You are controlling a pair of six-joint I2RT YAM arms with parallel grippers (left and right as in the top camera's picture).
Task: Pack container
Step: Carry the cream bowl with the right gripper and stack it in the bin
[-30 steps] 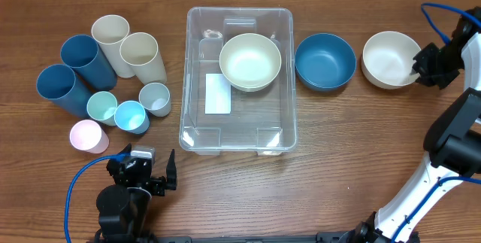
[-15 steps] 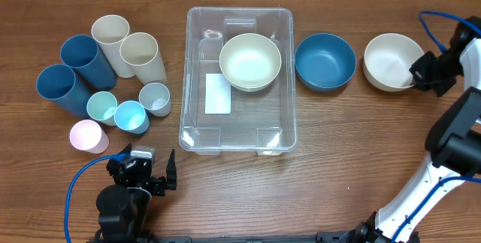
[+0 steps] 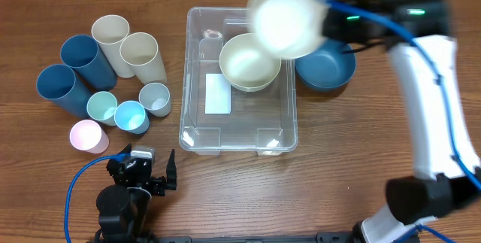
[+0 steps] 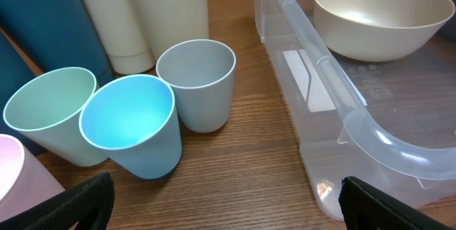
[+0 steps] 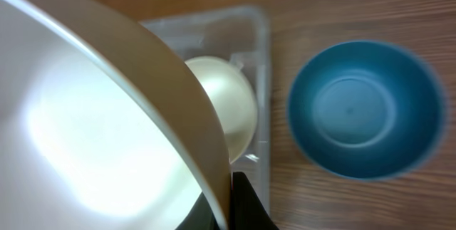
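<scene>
My right gripper brings the white bowl down toward the cream bowl inside the container (image 5: 226,105) next.
The clear rectangular container (image 3: 197,115) sits mid-table with a white label (image 3: 217,94) on its base and a cream bowl (image 3: 244,66) inside its far right part. My right gripper (image 3: 325,19) is shut on the rim of a white bowl (image 3: 285,19) and holds it in the air above the container's far right corner. In the right wrist view the white bowl (image 5: 92,130) fills the left side, pinched at its rim by my fingers (image 5: 246,208). My left gripper (image 3: 146,174) is open and empty near the front edge, left of the container (image 4: 356,127).
A blue bowl (image 3: 328,68) stands right of the container. Several cups stand at the left: tall dark blue (image 3: 86,61), tall cream (image 3: 143,55), and short grey (image 3: 155,98), light blue (image 3: 130,116), mint (image 3: 101,107) and pink (image 3: 87,136).
My right gripper has lifted the white bowl from the table's far right and carried it left, up over the container's far right corner. The left arm has not moved.
</scene>
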